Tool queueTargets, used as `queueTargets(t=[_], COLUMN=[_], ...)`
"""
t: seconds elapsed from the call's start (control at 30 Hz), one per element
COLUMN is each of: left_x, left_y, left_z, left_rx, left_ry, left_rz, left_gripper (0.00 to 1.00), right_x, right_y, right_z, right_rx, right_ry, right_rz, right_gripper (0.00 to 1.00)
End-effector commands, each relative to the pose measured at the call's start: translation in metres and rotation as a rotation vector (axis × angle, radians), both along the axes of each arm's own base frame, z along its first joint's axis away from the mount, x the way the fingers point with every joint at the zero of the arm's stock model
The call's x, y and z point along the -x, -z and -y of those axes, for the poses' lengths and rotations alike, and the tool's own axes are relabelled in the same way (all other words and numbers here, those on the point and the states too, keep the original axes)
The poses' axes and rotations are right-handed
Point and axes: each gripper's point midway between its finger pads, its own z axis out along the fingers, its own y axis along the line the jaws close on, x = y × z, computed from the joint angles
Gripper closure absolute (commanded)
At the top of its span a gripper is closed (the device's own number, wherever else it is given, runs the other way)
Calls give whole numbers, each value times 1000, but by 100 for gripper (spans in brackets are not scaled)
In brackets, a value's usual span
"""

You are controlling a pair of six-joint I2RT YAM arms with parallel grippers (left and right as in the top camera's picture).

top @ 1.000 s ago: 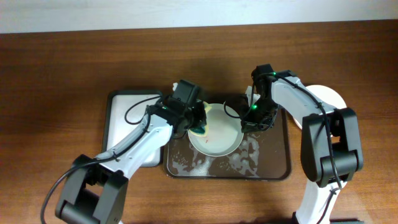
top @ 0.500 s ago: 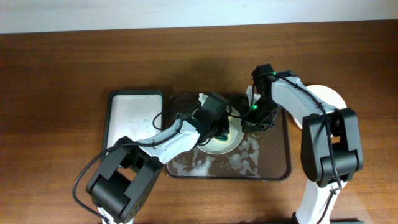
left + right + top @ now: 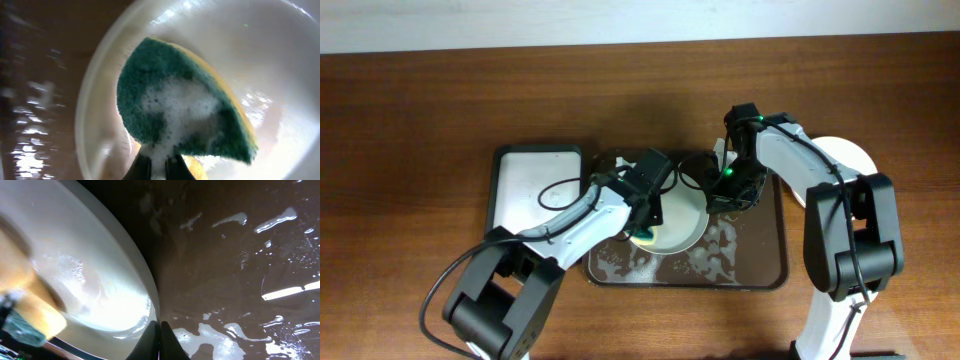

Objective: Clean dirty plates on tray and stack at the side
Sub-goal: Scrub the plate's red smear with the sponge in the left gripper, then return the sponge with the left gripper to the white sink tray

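Next, my left gripper will lift off the plate and lower the sponge onto the black-rimmed tray.
A pale dirty plate (image 3: 685, 215) lies on the dark brown tray (image 3: 745, 262), which is wet with foam. My left gripper (image 3: 646, 228) is shut on a green and yellow sponge (image 3: 643, 238) at the plate's lower left rim. In the left wrist view the foamy sponge (image 3: 180, 115) presses on the plate (image 3: 285, 60), held by the fingers (image 3: 159, 169). My right gripper (image 3: 719, 197) is shut on the plate's right rim. In the right wrist view its fingers (image 3: 159, 330) pinch the rim of the plate (image 3: 85, 270) above the tray (image 3: 240, 255). No red smear shows.
A black-rimmed tray with a white inside (image 3: 535, 190) stands left of the brown tray. A white plate (image 3: 848, 160) lies on the wooden table right of the tray, partly behind my right arm.
My left gripper swept the sponge from the plate's left rim across to its middle, then back to the lower left. The right gripper has held still on the rim.
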Motion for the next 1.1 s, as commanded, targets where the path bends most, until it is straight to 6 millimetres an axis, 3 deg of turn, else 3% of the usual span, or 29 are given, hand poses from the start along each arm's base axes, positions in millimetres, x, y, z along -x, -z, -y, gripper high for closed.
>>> queueTargets(t=[0.0,0.2,0.43,0.67,0.9,1.07], left_x=[-33,-75,-75,-48,-51,-56], left_y=[-20,-56,-99,-84,-74,-54], left_z=[-41,-33,-47,-96,-138,-154], left_rx=[-129,43,65,-83,-124,-57], left_ry=[-70,-129,-117,-34,-38,-53], left_rz=[167,306,367,214,166,126], left_gripper=[100,100,100,100,100,100], right_x=[0,0,0,-2,-23,-41], right_y=[0,0,1,1,4,-27], right_z=[6,6,7,8,18,32], right_rx=[36,37,44,47,111,196], right_ry=[4,4,3,2,-1,2], right_rz=[4,1,2,10,109,227], right_gripper=[96,96,96,96,96,96])
